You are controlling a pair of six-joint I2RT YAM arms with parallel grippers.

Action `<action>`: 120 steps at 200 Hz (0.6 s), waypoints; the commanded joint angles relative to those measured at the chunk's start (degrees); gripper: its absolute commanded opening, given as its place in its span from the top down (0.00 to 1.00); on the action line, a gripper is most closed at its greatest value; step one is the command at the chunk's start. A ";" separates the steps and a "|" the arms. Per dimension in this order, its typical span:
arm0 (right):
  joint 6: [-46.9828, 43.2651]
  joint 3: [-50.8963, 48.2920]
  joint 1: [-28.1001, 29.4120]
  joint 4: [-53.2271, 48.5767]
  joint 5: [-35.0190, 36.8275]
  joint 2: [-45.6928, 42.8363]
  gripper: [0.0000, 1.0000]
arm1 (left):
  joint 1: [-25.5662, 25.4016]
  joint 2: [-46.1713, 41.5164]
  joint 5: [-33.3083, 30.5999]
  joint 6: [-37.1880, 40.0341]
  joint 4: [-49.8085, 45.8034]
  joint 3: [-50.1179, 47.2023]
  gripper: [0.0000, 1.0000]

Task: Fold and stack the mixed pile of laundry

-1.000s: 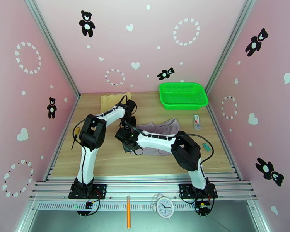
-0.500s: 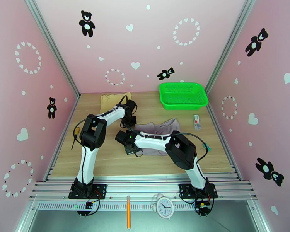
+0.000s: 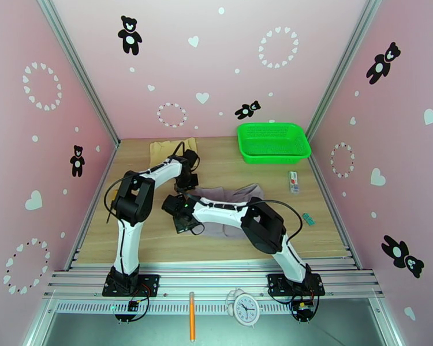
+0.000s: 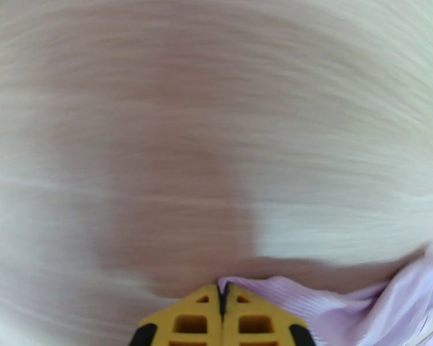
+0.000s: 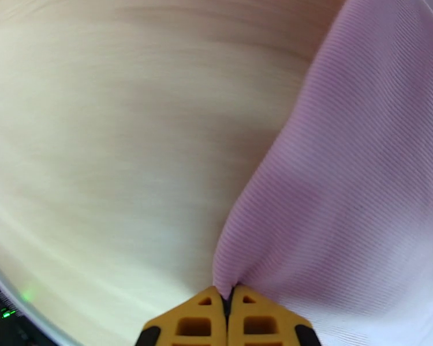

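Observation:
Bare wood is beside my left gripper on the side away from the green mesh basket, so my left gripper needs to move sideways that way next and let go of the lilac garment's corner.
The pale grey-lilac garment (image 3: 231, 196) lies mid-table, partly under the right arm. My left gripper (image 4: 222, 295) is shut on a far-left corner of the lilac garment (image 4: 343, 307), its yellow fingertips pressed together on the cloth. My right gripper (image 5: 230, 301) is shut on another corner of the lilac garment (image 5: 355, 191), which hangs stretched from the fingertips. In the top view the left gripper (image 3: 187, 181) and right gripper (image 3: 178, 213) stand close together at the garment's left end. The tan-beige cloth (image 3: 163, 147) lies flat at the back left.
A bright green mesh basket (image 3: 273, 142) stands at the back right. A small white packet (image 3: 294, 181) and a small teal item (image 3: 309, 219) lie near the right wall. The wooden table (image 3: 159, 240) shows bare in front of the garment.
Both grippers have closed on the lilac garment's left corners. Both arms have shifted left, pulling the garment's left end with them.

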 commanded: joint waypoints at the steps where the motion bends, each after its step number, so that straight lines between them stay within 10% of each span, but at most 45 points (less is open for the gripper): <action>1: -1.09 6.68 1.99 0.62 -7.02 3.45 1.00 | 2.73 -4.30 -5.84 2.08 -4.04 -2.04 1.00; 60: -2.14 13.42 2.27 -1.61 -7.73 8.01 1.00 | 6.43 -7.52 -11.99 1.66 -4.83 -7.32 1.00; 76: -2.56 13.33 2.27 -2.34 -6.94 8.02 0.85 | 6.86 -6.85 -12.89 1.36 -4.74 -7.22 1.00; 120: -5.18 12.10 2.04 -4.50 -3.15 3.78 0.46 | 6.84 -6.36 -13.18 0.80 -6.07 -4.69 0.38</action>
